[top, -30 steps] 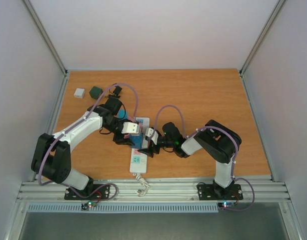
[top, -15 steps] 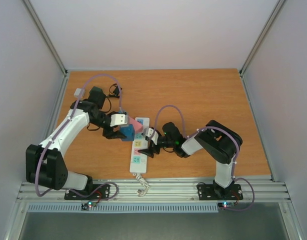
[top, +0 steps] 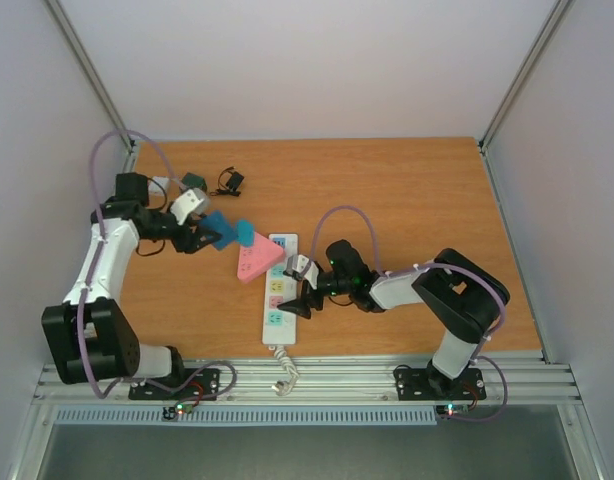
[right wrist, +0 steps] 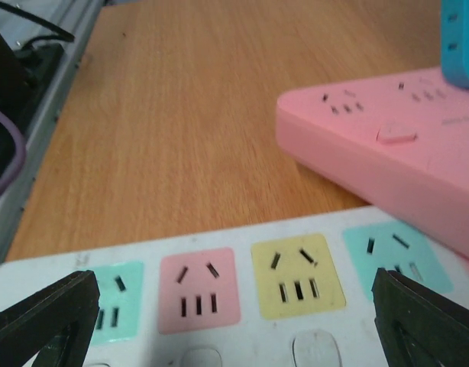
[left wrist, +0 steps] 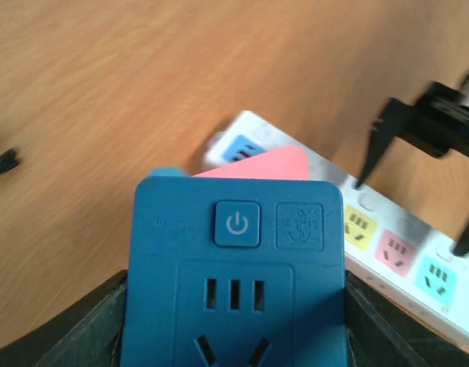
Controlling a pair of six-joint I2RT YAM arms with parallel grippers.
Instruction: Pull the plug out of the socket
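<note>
I need to carry the blue plug block (top: pixel 221 229) with my left gripper to its left in the top view next, and then down to release it on the open tabletop below.
The socket (top: pixel 276 308) is a long white power strip with pastel outlet faces, lying mid-table; its faces fill the right wrist view (right wrist: pixel 219 294). My left gripper (top: pixel 203 238) is shut on a blue plug block (top: pixel 221 229), held up left of the strip. In the left wrist view the block (left wrist: pixel 234 267) sits between both jaws, power button facing the camera. A pink socket block (top: pixel 255 262) lies tilted against the strip's far end (right wrist: pixel 372 153). My right gripper (top: pixel 299 293) stands open over the strip, both fingers at its right long side (right wrist: pixel 234 321), holding nothing.
A dark green cube (top: pixel 194 181), a small white cube (top: pixel 159 184) and a small black plug (top: pixel 230 181) lie at the back left. The strip's short coiled cord (top: pixel 280 366) reaches the near table edge. White walls close in three sides.
My left arm swung back and to the left, carrying the blue plug off the strip. The pink block still lies by the strip's far end. My right gripper stayed put.
</note>
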